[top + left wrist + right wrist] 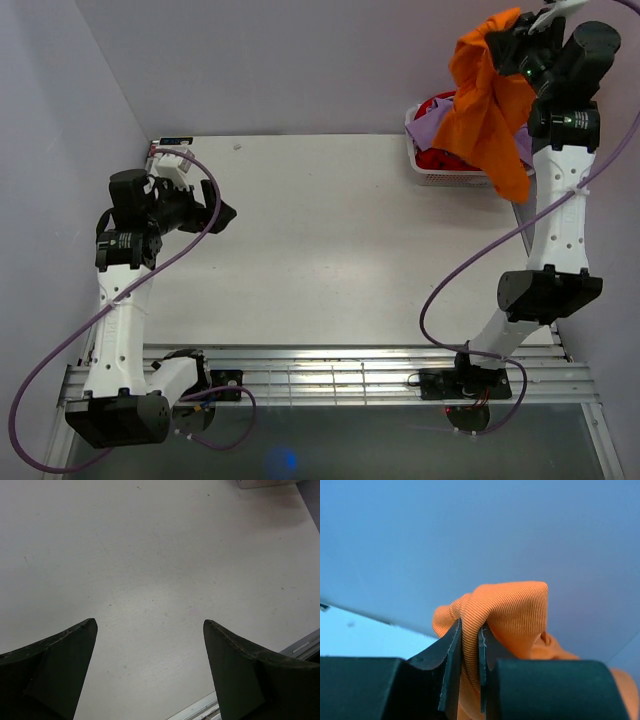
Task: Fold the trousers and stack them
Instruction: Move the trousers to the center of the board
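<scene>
The right gripper swings from above the basket (428, 172) over the middle of the table next. It then lowers and releases the fold there, since that spot lies bare.
The bright orange trousers (488, 105) hang in a bunched drape above the white basket (428, 172) at the far right of the table. My right gripper (508, 42) is raised high and shut on a fold of them. In the right wrist view the ribbed orange trousers (505, 610) are pinched between the two black fingers, with my right gripper (469, 630) closed tight on the cloth. My left gripper (222, 214) hovers over the left part of the table, and in its wrist view my left gripper (150, 625) stands wide open with only bare table between the fingers.
The basket holds a lilac garment (432, 124) and a red garment (440, 158) under the hanging cloth. The white table (330, 250) stretches between the arms. An aluminium rail (330, 378) runs along the near edge. Walls stand close on the left and right.
</scene>
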{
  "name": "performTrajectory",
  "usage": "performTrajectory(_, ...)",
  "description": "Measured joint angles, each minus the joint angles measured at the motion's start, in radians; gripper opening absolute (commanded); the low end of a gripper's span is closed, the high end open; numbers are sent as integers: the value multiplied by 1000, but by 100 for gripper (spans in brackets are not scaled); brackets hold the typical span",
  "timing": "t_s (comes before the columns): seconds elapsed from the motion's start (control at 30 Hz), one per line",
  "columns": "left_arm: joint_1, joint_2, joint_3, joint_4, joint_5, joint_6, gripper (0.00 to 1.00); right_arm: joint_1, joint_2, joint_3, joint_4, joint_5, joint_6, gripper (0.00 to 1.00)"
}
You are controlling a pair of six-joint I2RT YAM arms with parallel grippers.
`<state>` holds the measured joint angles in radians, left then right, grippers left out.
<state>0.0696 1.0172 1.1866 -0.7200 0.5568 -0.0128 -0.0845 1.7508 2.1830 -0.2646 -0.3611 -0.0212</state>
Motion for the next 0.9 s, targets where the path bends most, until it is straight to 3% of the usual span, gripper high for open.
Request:
performTrajectory(0.17, 0, 20, 27, 11, -8, -53, 98, 59, -126, 0, 156, -50, 125, 8)
performTrajectory(0.43, 0, 20, 45, 26, -60, -97, 98, 318, -180, -14, 275, -82, 178, 8)
performTrajectory(0.53, 0, 16, 45, 26, -79, -96, 98, 397, -235, -143, 301, -83, 190, 8)
performTrajectory(0.7, 0, 6, 45, 21, -77, -77, 98, 469, -359, -546, 312, -75, 230, 8)
performTrajectory(0.77, 0, 9, 41, 18, -69, -55, 98, 475, -353, -700, 289, -71, 236, 17)
performTrajectory(0.8, 0, 13, 36, 14, -63, -40, 98, 476, -333, -769, 271, -67, 232, 27)
performTrajectory(0.83, 0, 22, 31, 4, -58, -16, 98, 475, -300, -825, 249, -60, 223, 57)
performTrajectory(0.9, 0, 51, 25, -21, -43, 31, 98, 470, -221, -918, 212, -31, 193, 80)
